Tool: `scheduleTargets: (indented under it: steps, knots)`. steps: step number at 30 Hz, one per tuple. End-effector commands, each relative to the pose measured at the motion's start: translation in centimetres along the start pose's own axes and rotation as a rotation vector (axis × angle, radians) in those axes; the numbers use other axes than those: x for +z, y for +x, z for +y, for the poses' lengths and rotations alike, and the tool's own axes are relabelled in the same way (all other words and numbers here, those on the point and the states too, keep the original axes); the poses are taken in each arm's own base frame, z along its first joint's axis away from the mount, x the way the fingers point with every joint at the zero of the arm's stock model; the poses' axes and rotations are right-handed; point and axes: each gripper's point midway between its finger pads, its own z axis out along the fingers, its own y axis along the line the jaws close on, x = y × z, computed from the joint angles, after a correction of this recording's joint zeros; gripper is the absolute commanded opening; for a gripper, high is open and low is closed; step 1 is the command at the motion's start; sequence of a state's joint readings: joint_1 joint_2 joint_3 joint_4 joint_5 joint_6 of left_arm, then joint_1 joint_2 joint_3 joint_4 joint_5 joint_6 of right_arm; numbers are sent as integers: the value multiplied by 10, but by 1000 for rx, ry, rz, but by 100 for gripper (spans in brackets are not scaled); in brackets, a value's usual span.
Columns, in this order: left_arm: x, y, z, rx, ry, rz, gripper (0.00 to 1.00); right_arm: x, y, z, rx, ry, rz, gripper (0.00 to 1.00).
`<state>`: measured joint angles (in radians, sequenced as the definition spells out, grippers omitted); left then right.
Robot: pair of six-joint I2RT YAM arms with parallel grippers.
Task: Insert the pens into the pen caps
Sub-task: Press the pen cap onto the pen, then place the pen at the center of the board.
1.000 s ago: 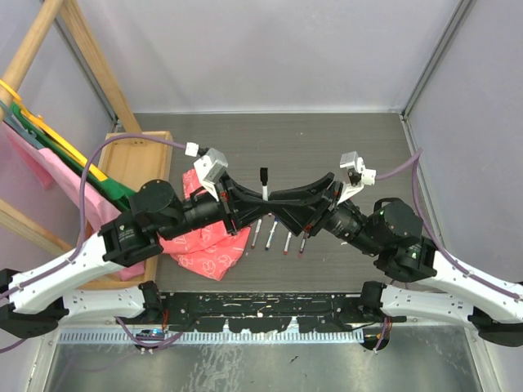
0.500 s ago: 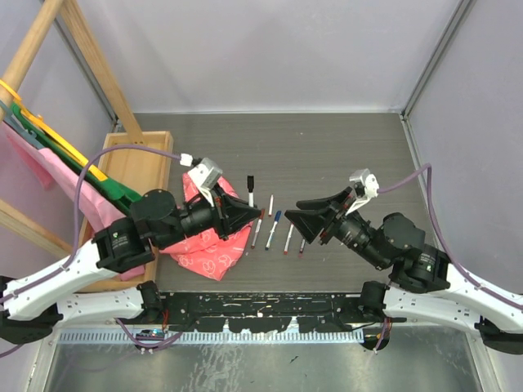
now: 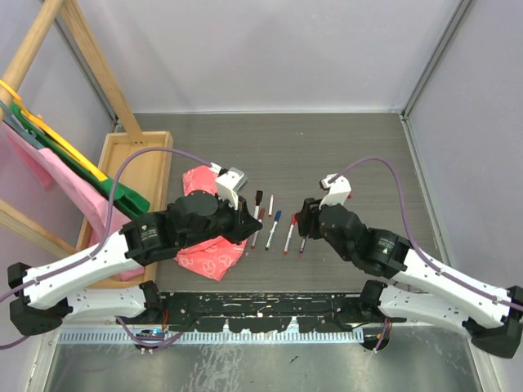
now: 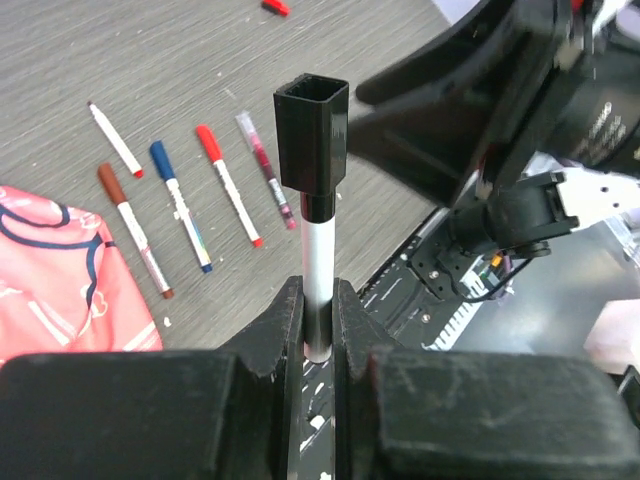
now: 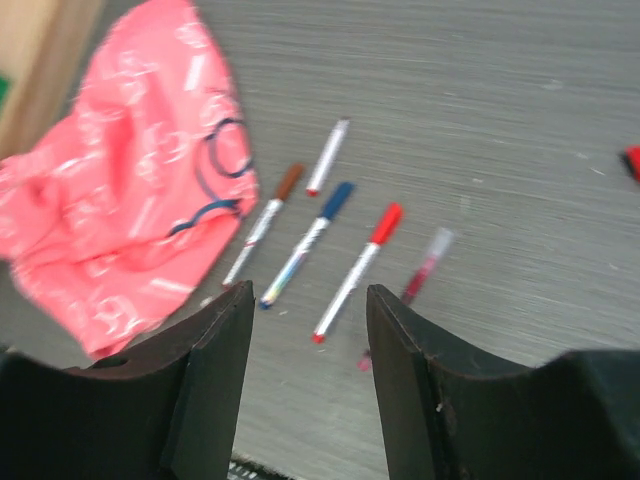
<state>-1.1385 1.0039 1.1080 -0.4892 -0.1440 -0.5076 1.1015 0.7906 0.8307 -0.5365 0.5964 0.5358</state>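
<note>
My left gripper moves across and down next to release, since below it, to its right in the top view, is bare tabletop [image 3: 315, 248] beside the dark red pen.
My left gripper [image 4: 318, 310] is shut on a white-barrelled pen [image 4: 317, 240] that carries a black cap [image 4: 312, 130], and holds it upright above the table; it shows in the top view [image 3: 258, 201]. My right gripper [image 5: 310, 330] is open and empty, above the row of pens. On the table lie a thin white pen [image 5: 328, 155], a brown-capped pen [image 5: 265, 222], a blue-capped pen [image 5: 305, 240], a red-capped pen [image 5: 357, 268] and a dark red pen with a clear end [image 5: 420, 265]. A loose red cap [image 4: 275, 7] lies farther off.
A pink patterned cloth [image 3: 208, 249] lies just left of the pens. A wooden tray [image 3: 139, 163] stands at the left, with a wooden frame and coloured strips [image 3: 49, 139] beside it. Grey walls close in the back and right of the table.
The two grippers met above the pens, then drew apart. The left one keeps the black-capped pen and has pulled back left; the right one has opened and pulled back right.
</note>
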Motion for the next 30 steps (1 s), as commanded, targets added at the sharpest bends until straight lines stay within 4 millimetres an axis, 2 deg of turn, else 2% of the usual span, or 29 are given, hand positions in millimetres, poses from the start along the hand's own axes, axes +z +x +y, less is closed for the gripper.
scheduleTargets:
  steps: [1,6,10,13,15,21,30]
  knots:
    - [7,0,13,-35,-91,8,0,15,0,-35,110,63,28,55]
    - [22,7,18,-42,-144,53,0,32,16,-73,220,78,99,55]
    - [38,10,18,-52,-163,65,0,37,25,-105,336,130,123,56]
    - [55,14,15,-48,-162,93,0,31,16,-124,421,203,74,58]
    - [67,22,15,-46,-170,121,0,22,2,-134,443,261,20,59]
    - [104,35,10,-91,-178,149,0,-13,-40,-138,437,309,-121,62]
    - [166,67,-3,-185,-207,238,0,-61,-78,-137,453,318,-290,72]
